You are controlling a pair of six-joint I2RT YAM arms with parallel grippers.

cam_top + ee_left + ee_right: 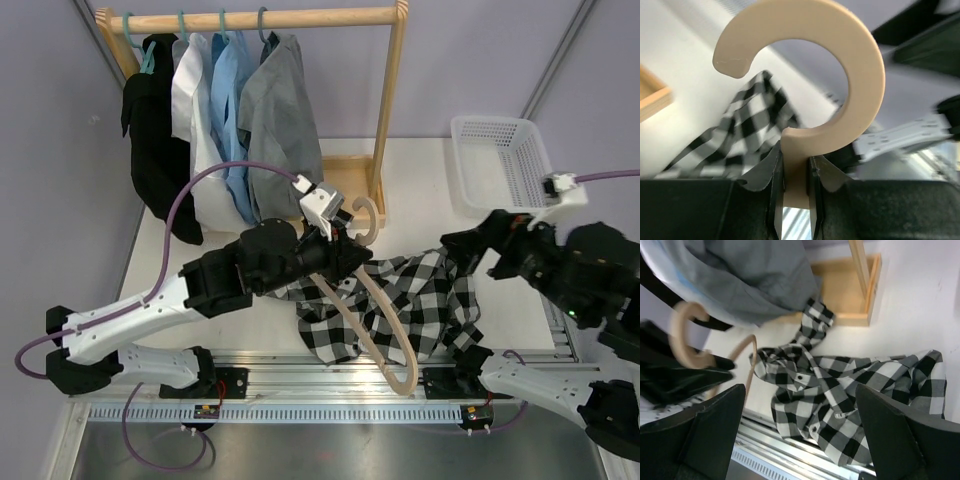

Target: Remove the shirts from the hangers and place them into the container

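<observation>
The hanger's arms are bare. My right gripper needs to move back and to the left in the top view, onto the hanger's arm near its lower end.
My left gripper [343, 236] is shut on the neck of the pale wood hanger [385, 335], just below its hook [860, 75]. The jaws pinch the neck [796, 172] from both sides. The black-and-white checked shirt [415, 300] lies crumpled on the table, and the hanger's arms run across it toward the near edge. My right gripper [460, 250] hangs open over the shirt's right side [840, 390], with nothing between its fingers [715, 430]. The white mesh container [500, 160] stands at the back right. Black, white, light blue and grey shirts [275, 120] hang on teal hangers [262, 22].
The wooden clothes rack [390, 110] stands at the back left, its base tray [850, 290] close behind the checked shirt. A metal rail [320, 385] runs along the table's near edge, and the hanger's lower tip reaches over it.
</observation>
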